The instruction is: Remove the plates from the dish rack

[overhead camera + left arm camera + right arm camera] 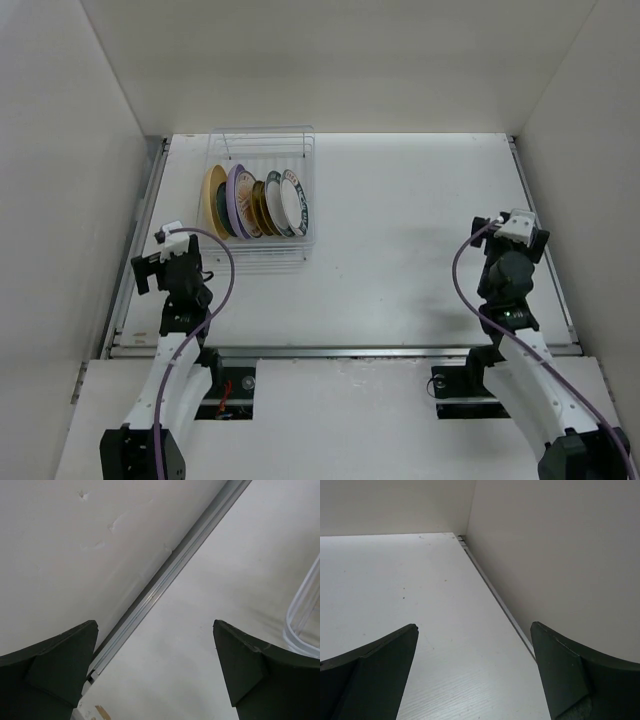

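I need to raise my left gripper outward over the rack (262, 150) and move it down onto the rim of the white plate (290, 200). That plate is last in the row and has free space beside it.
The dish rack (262, 150), of thin clear wire, stands at the table's far left. Several plates stand on edge in it in a row: a mustard-yellow one (211, 195) on the left, a lavender one (238, 192), an amber one (258, 207), and a white one with a dark rim (292, 202) on the right. My left gripper (150, 268) is open and empty, just in front of and left of the rack. In the left wrist view the left gripper (155, 625) frames bare table, with a corner of the rack (302, 615) at the right edge. Far right, my right gripper (517, 240) (474, 625) is open over bare table.
White walls enclose the table on the left, right and back. A metal rail (165, 580) runs along the left edge beside my left gripper. A similar rail (495, 597) lines the right wall (560, 555) near my right gripper.
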You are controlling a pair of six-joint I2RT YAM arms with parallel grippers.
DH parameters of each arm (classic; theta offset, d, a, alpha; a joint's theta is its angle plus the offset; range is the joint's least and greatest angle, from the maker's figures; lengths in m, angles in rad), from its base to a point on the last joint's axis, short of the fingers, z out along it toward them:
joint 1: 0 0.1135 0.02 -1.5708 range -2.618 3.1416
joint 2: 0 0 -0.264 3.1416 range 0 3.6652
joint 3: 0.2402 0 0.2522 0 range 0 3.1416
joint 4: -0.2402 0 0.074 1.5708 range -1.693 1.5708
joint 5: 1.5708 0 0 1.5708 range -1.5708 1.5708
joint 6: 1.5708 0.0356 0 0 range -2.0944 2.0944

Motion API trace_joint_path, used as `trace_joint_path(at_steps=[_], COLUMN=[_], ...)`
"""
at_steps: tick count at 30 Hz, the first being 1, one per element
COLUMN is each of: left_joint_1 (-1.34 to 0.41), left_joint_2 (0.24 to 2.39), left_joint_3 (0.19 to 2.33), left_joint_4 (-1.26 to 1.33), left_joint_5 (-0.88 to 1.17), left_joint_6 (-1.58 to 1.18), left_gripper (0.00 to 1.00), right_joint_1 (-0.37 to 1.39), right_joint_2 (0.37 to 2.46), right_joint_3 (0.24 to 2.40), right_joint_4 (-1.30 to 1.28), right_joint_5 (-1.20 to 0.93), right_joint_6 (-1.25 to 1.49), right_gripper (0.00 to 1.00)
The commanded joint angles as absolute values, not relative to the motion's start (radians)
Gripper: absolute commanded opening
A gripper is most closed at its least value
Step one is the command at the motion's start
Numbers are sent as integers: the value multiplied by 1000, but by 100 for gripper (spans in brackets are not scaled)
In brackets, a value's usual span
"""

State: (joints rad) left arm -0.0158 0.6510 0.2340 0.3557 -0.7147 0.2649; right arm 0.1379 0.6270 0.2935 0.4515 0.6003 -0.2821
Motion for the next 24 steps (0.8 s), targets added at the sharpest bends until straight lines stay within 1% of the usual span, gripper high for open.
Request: trace_joint_path(at_steps=[1,3,4,5,6,7,8,9,10,11,12,13,14,15,16,17,18,19,20,21,22,23,24], left_joint_1=[-20,-20,-20,-20,-20,-20,-20,-20,-20,-20,-20,-20,-20,-20,-20,-20,-20,-29,-38,-58,-81,-142,-173], left_joint_2=[627,627,627,627,627,627,618,618,618,629,664,690,719,792,834,880,929,1024,1072,1122,1222,1276,1329], left_joint_3=[213,213,213,213,222,247,356,423,493,625,700,780,860,1028,1119,1212,1400,1489,1575,1659,1819,1895,1969], left_joint_4=[397,397,397,397,397,329,234,157,15,-41,-101,-230,-292,-354,-415,-543,-605,-659,-764,-817,-869,-920,-1024], left_joint_5=[-716,-716,-716,-716,-689,-657,-625,-602,-515,-470,-436,-370,-329,-284,-237,-144,-100,-68,-8,6,6,6,-3], left_joint_6=[272,272,272,272,294,310,310,345,386,435,458,481,494,503,503,518,518,529,540,551,567,568,568], left_gripper=[100,100,100,100,100,100,100,100,100,100,100,100,100,100,100,100,100,100,100,100,100,100,100], right_joint_1=[132,132,132,132,132,132,132,132,132,132,132,132,132,132,132,132,132,132,132,132,132,132,132], right_joint_2=[627,638,652,681,699,719,759,779,796,813,845,863,882,928,954,981,1008,1059,1081,1101,1130,1140,1140], right_joint_3=[412,477,556,595,627,653,710,744,774,829,857,885,912,966,991,1018,1079,1109,1135,1161,1199,1212,1212], right_joint_4=[352,266,155,109,88,87,87,74,74,84,84,84,72,46,35,23,-20,-34,-43,-54,-54,-40,-23], right_joint_5=[497,436,326,272,231,194,193,193,205,206,178,138,53,17,-18,-40,-73,-89,-100,-109,-109,-118,-118], right_joint_6=[-308,-308,-328,-353,-373,-373,-364,-321,-299,-285,-275,-275,-275,-275,-275,-275,-275,-275,-275,-275,-265,-223,-177], right_gripper=[100,100,100,100,100,100,100,100,100,100,100,100,100,100,100,100,100,100,100,100,100,100,100])
